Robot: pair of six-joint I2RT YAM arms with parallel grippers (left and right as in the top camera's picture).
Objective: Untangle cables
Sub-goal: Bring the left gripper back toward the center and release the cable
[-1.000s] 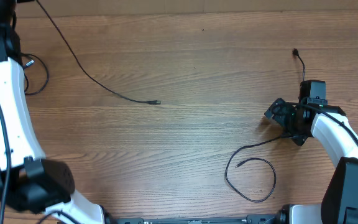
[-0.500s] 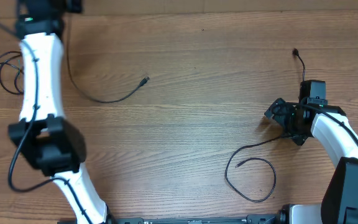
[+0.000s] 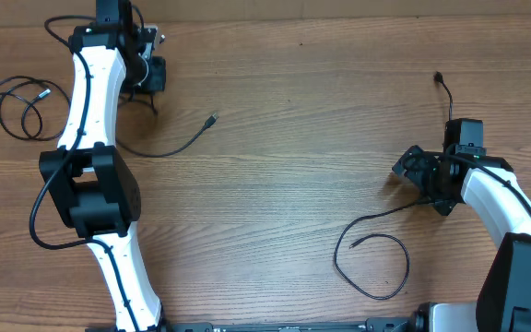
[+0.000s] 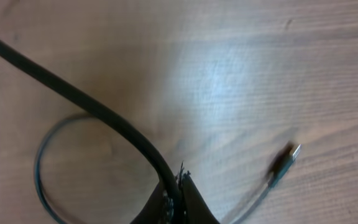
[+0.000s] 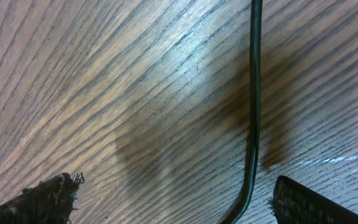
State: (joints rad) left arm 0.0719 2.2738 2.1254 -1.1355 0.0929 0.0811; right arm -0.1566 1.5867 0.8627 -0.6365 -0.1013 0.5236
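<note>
The cable already lies apart, so next my left gripper will turn, shift toward the loose loops and release it over the bare tabletop beside them.
Two thin black cables lie on the wooden table. My left gripper (image 3: 148,85) at the back left is shut on one cable (image 3: 159,151), which curves forward and ends in a plug (image 3: 212,120). The left wrist view shows the jaws (image 4: 178,190) pinched on that cable (image 4: 86,106), with its plug (image 4: 288,160) lying to the right. My right gripper (image 3: 420,177) is open at the right. A second cable (image 3: 372,262) runs from a plug (image 3: 438,78) past it to a loop in front. In the right wrist view this cable (image 5: 253,93) lies between the spread fingers (image 5: 173,205), untouched.
The rest of the left cable (image 3: 17,103) lies in loose loops at the far left edge. The left arm (image 3: 86,101) stretches from the front edge up to the back left. The right arm (image 3: 510,207) occupies the right front corner.
My left arm has come down at the back left with its cable, pulling the plug end back and left. The looped part of that cable at the far left has come into view. The right arm has not moved.
</note>
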